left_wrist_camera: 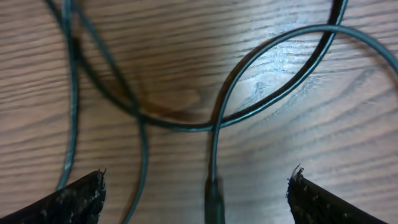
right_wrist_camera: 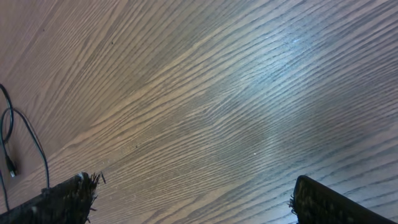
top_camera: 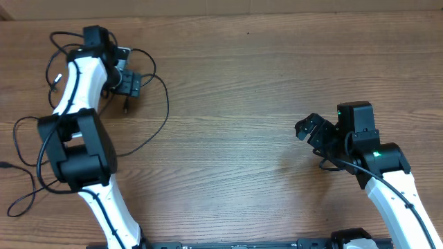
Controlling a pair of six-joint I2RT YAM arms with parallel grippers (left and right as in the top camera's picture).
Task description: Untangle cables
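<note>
I next need to lower my left gripper over the plug-end cable and the piece of cable beside it, both between its open fingers, and close on them.
Thin black cables [top_camera: 166,104] lie in loose loops at the table's left, around my left arm. More loops lie further left [top_camera: 24,149]. My left gripper [top_camera: 129,84] is open, low over the cables near the far left. In the left wrist view several strands [left_wrist_camera: 261,102] cross on the wood, and one cable's plug end [left_wrist_camera: 213,198] lies between the open fingers [left_wrist_camera: 196,190], untouched. My right gripper [top_camera: 305,129] is open and empty over bare wood at the right, far from the cables. In the right wrist view the fingers [right_wrist_camera: 193,196] are apart, with a cable loop [right_wrist_camera: 25,134] at the far left.
The wooden table [top_camera: 242,83] fills the views. The left arm's black and white body [top_camera: 76,145] lies over part of the cable loops. The right arm [top_camera: 387,173] stands at the front right. A thicker black cable [top_camera: 21,200] trails off the front left.
</note>
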